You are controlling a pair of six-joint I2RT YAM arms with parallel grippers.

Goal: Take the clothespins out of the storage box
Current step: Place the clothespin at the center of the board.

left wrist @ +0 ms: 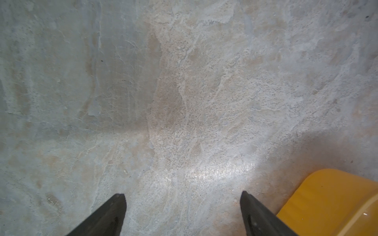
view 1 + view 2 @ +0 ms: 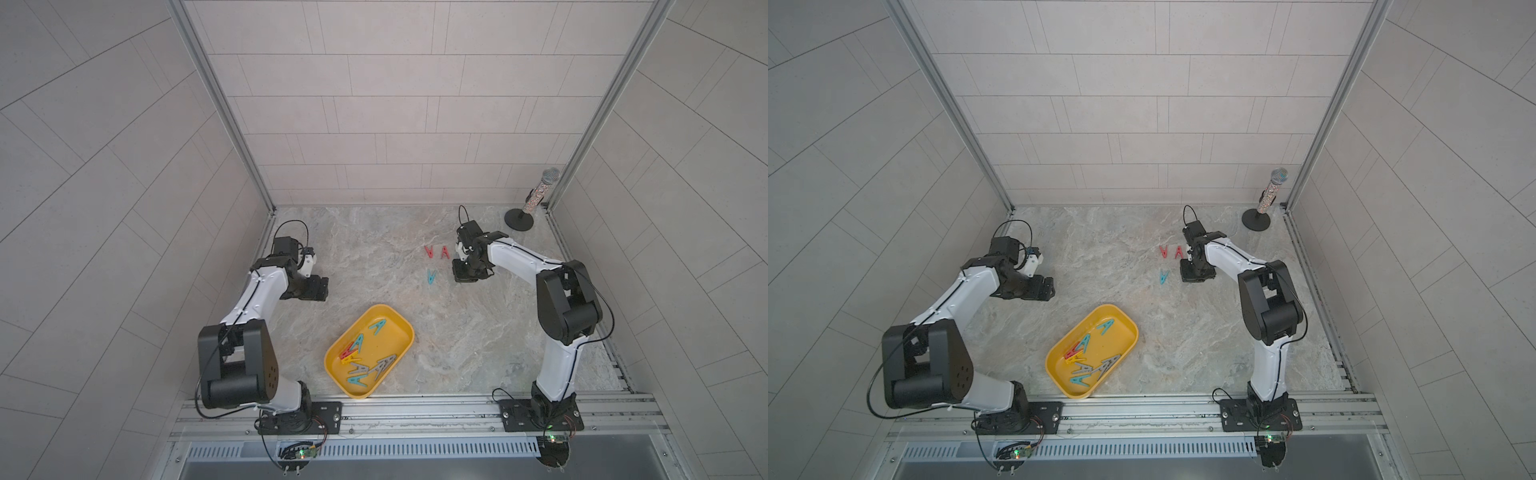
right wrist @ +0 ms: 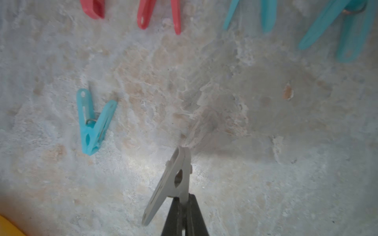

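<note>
Next, my right gripper moves toward the teal clothespin and down to the bare tabletop beside it to release the grey clothespin, since that spot is empty.
The yellow storage box lies near the table's front edge, with several clothespins in teal, red, grey and yellow inside. Two red clothespins and a teal one lie on the table further back. My right gripper hangs just right of them, shut on a grey clothespin by one leg. My left gripper stands open over bare table left of the box, nothing between its fingers.
A glittery microphone on a round black stand is at the back right corner. In the right wrist view the teal clothespin lies near the held one, with red and more teal clothespins beyond.
</note>
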